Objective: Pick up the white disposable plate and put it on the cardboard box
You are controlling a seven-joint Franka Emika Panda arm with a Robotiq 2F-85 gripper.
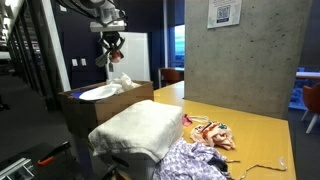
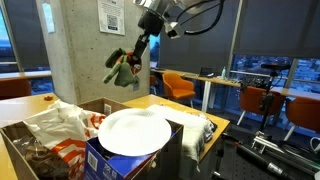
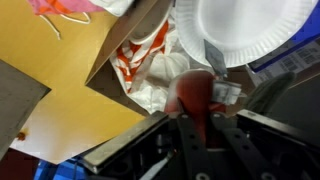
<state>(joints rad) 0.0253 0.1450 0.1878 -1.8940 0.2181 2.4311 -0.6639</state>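
Observation:
My gripper needs to move across and down onto the white disposable plate (image 2: 135,131) (image 3: 236,26) below it next, to release the small red-orange item on the plate's empty surface.
The white disposable plate (image 2: 135,131) lies flat on the clutter at the top of the cardboard box (image 2: 20,140). It shows in both exterior views (image 1: 100,92) and in the wrist view (image 3: 245,30). The brown box (image 1: 80,108) has upright flaps (image 3: 130,40). My gripper (image 2: 130,58) hangs well above the box and plate, shut on a small red-orange item (image 3: 195,95) with a greenish part (image 2: 122,70). It also shows in an exterior view (image 1: 112,48). Nothing lies on the plate.
A bulky white folded cloth bundle (image 1: 140,128) and patterned fabrics (image 1: 210,132) lie on the yellow wooden table (image 1: 255,130). A concrete pillar (image 1: 240,45) stands behind. A white-and-orange bag (image 2: 60,130) fills the box beside the plate. Orange chairs (image 2: 182,85) stand beyond.

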